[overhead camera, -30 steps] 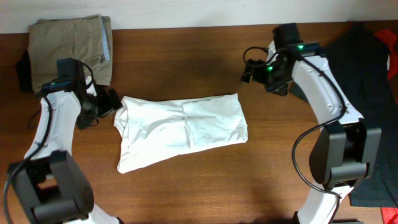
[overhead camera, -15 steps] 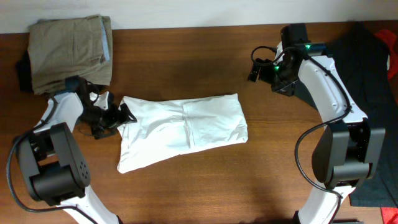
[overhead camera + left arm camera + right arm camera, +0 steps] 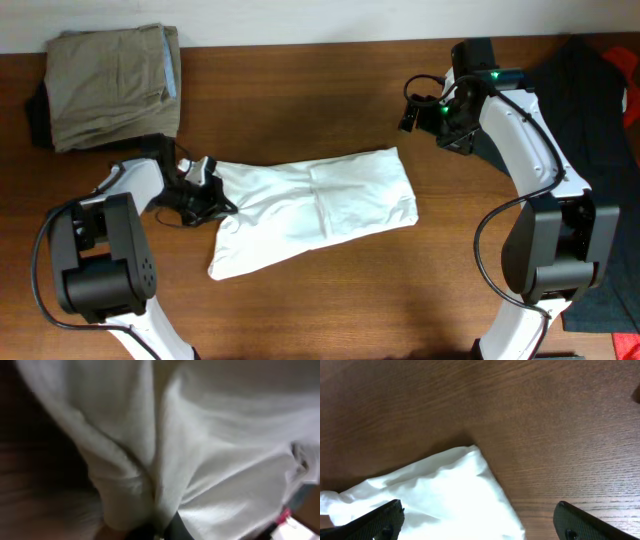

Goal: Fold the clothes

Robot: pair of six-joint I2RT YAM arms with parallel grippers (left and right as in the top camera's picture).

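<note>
The long strip's loose end point(image 3: 388, 190) lies to the right of my left gripper in the overhead view, so the left gripper carries the held end over onto it next and releases.
The clothes, a white T-shirt point(image 3: 315, 205), lie folded into a long slanted strip on the brown table point(image 3: 300, 90). My left gripper point(image 3: 208, 194) sits low at the strip's left end and is shut on the cloth. In the left wrist view, blurred white folds of the T-shirt point(image 3: 210, 445) fill the frame, bunched where they meet my left gripper point(image 3: 160, 532) at the bottom edge. My right gripper point(image 3: 410, 110) hovers open above and beyond the strip's right end. In the right wrist view a corner of the T-shirt point(image 3: 445, 490) shows between the wide-apart fingers of my right gripper point(image 3: 479, 510).
Folded khaki trousers point(image 3: 110, 85) lie at the back left corner. A large dark garment point(image 3: 600, 130) covers the right side of the table, with a red scrap point(image 3: 625, 60) at its far edge.
My left gripper swung down to the T-shirt's left end and shut on it. The whole T-shirt has slid a little to the right. The right arm has barely moved.
</note>
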